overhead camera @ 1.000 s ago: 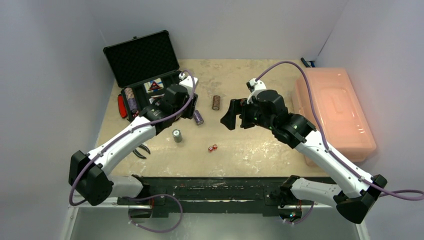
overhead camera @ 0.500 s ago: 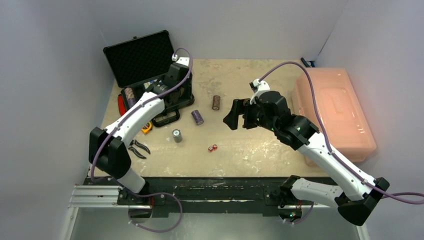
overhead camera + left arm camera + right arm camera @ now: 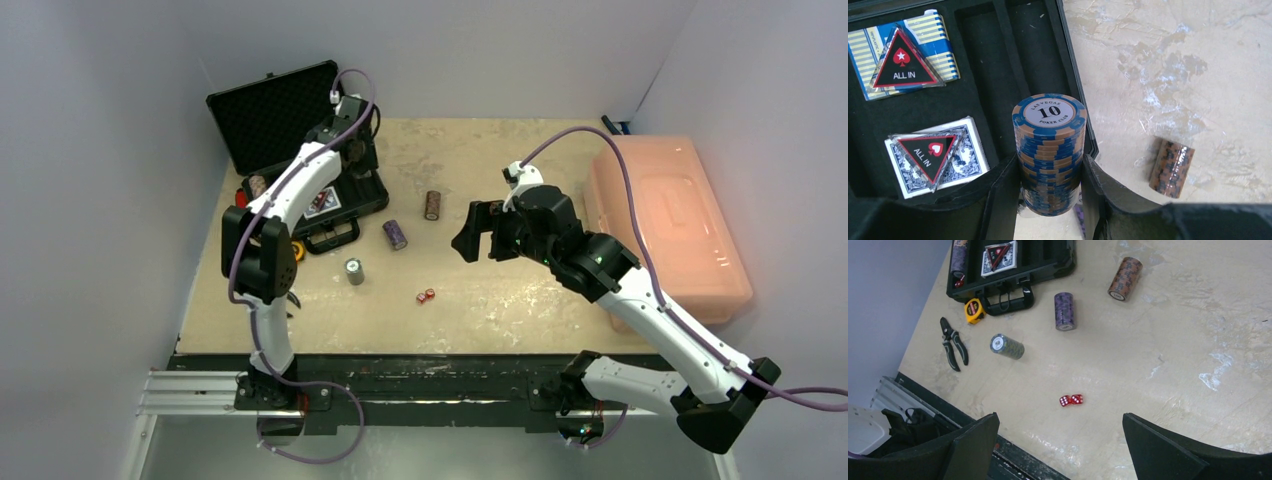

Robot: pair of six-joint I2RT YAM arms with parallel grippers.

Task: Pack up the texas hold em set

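The empty slot by the case's edge [image 3: 1041, 46] is below and farther out, so the left gripper will next move the stack outward, lower it into the slot and let go.
The black case [image 3: 342, 203] lies open at the back left, lid [image 3: 280, 112] up. In the left wrist view its foam tray [image 3: 1013, 55] holds two card decks [image 3: 908, 55] [image 3: 935, 155]. My left gripper [image 3: 1049, 172] is shut on a blue-and-tan chip stack [image 3: 1050, 145] marked 10, over the case's right edge [image 3: 345, 150]. A brown chip stack [image 3: 433, 205], a purple one [image 3: 397, 234] and a grey one [image 3: 354, 271] stand or lie on the table. Two red dice [image 3: 1071, 400] lie below my open, empty right gripper [image 3: 1059, 427], which hovers mid-table [image 3: 475, 230].
A large translucent pink bin [image 3: 670, 220] fills the right side. Black-handled pliers [image 3: 954, 342] and a yellow tape measure [image 3: 973, 310] lie in front of the case by its handle [image 3: 1010, 302]. Two chip stacks [image 3: 960, 252] lie in the case's left slot.
My left arm has stretched away from the case's front towards its far right corner, carrying the chip stack. My right gripper has drifted slightly right, still open.
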